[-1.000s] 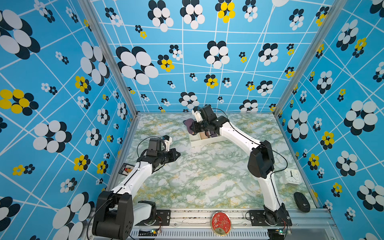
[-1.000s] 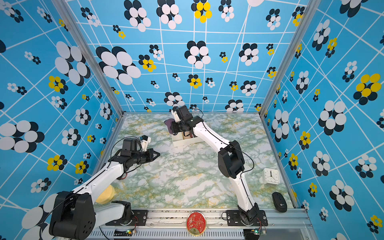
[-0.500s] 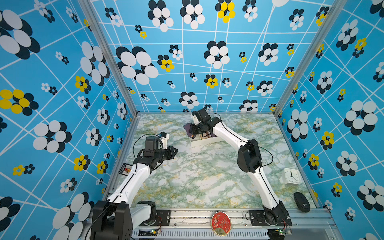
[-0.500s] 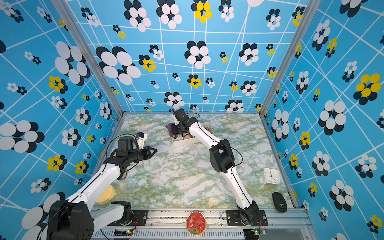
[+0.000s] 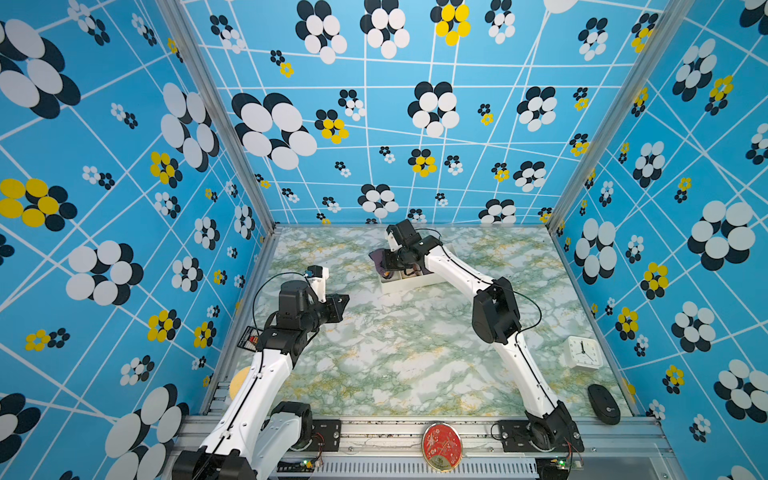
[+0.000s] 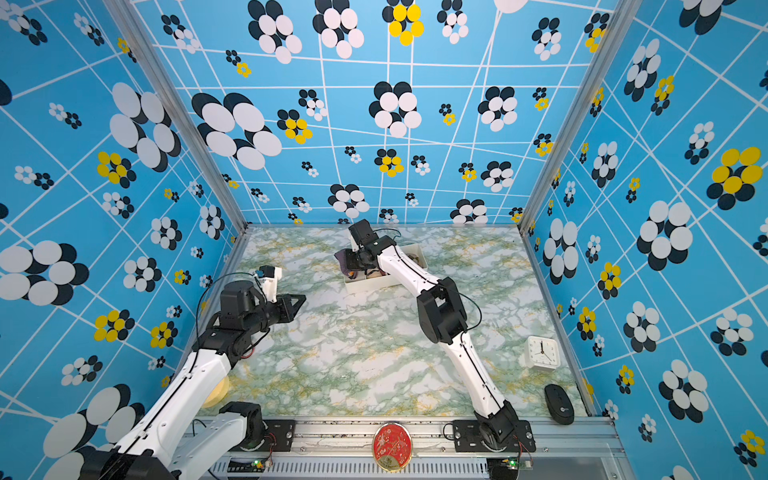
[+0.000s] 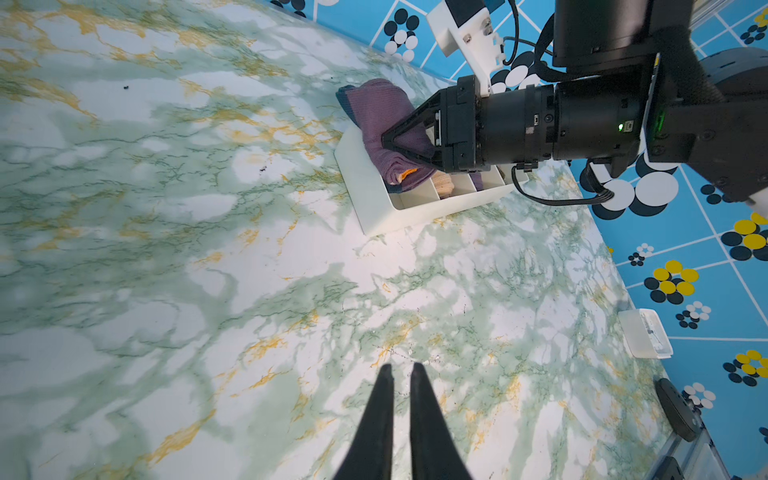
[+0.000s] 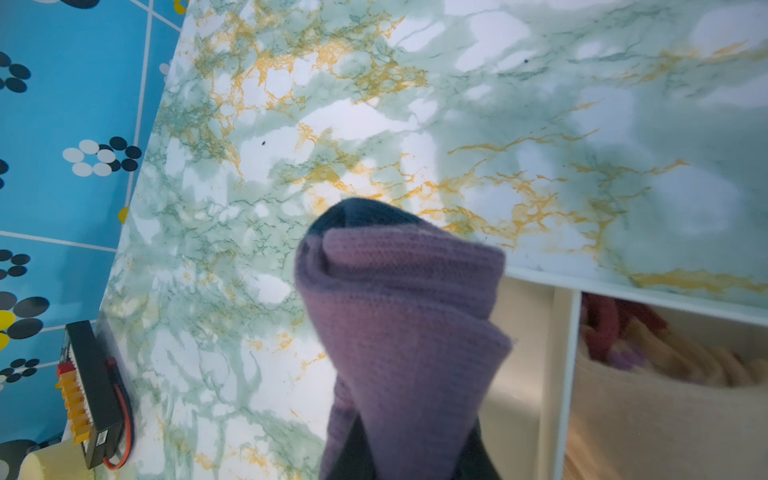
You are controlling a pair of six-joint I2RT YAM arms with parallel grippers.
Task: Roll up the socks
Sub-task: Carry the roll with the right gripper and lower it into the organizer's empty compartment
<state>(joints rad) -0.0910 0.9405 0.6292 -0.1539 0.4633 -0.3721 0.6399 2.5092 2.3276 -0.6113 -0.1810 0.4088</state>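
The robot's right gripper will next shift toward the peach roll and down to release the socks, since the tray's open end section [image 8: 524, 352] is below the gripper on that side.
The socks [image 7: 376, 108] are a purple knit roll with a dark teal end. My right gripper [image 7: 384, 141] is shut on the roll. It holds the roll at the end compartment of a white divided tray [image 7: 382, 212], with the orange cuff down inside and the teal end past the tray's rim. In the right wrist view the socks [image 8: 399, 311] cover the right gripper [image 8: 415, 465]. Both top views show the socks [image 5: 376, 259] [image 6: 341, 259] at the far middle. My left gripper [image 7: 401, 368] [image 5: 345, 297] hangs empty over bare table at the left, its jaws a narrow slit apart.
A peach sock roll [image 7: 442, 187] fills the neighbouring tray compartment. A white clock [image 5: 583, 352] and black mouse [image 5: 603, 404] lie at the near right. A red disc [image 5: 441, 446] sits on the front rail. A black-and-orange device [image 8: 89, 395] and a yellow roll [image 5: 239, 380] lie at the left edge.
My right gripper has sunk with the socks toward the tray, its elbow swinging left. My left gripper has drawn back slightly and its jaws have parted a little.
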